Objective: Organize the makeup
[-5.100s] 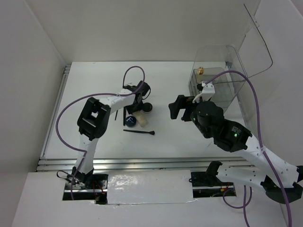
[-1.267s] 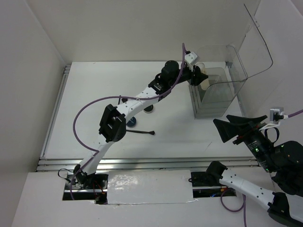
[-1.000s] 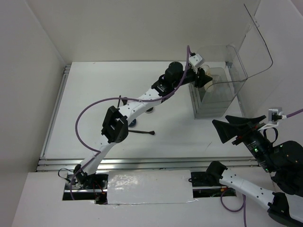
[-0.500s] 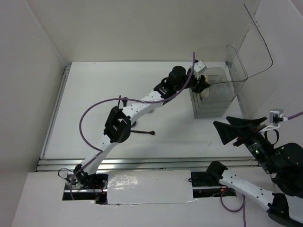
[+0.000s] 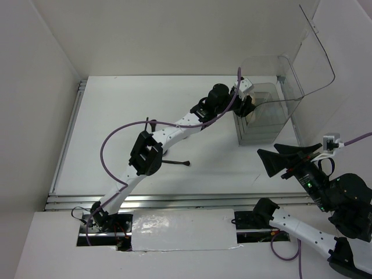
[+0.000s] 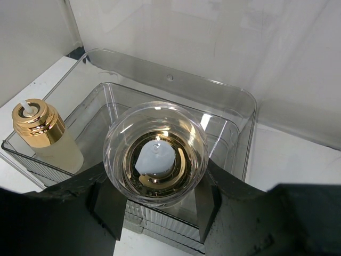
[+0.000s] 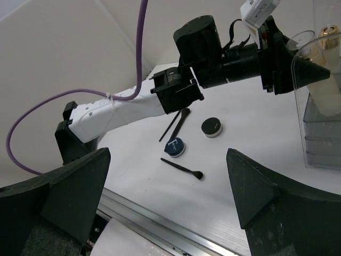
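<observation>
The right gripper should next rise and move outward past the box (image 5: 268, 116) to the upper edge of the open lid (image 5: 325, 50), which stands outward of the gripper and above it.
My left gripper (image 5: 247, 104) is shut on a beige tube bottle (image 6: 155, 160) with a clear cap over a gold collar, held upright inside the near-left part of the tall clear plastic box (image 5: 268, 116). A second beige bottle (image 6: 45, 136) with a gold cap stands inside the box. On the table lie a dark-blue compact (image 7: 175, 146), a black compact (image 7: 211, 127), two black brushes (image 7: 182, 168) and a thin black pencil (image 7: 176, 124). My right gripper (image 5: 285, 163) is open and empty, raised at the near right, far from them.
The box's open lid (image 5: 317, 52) stands up at the back right. The left arm (image 5: 174, 125) stretches across the table's middle and hides the compacts from above. White walls close in the left and back. A metal rail (image 5: 174, 200) runs along the near edge.
My left gripper has carried the bottle up and to the right, from the table's middle into the box. The right gripper has moved right and toward the near side.
</observation>
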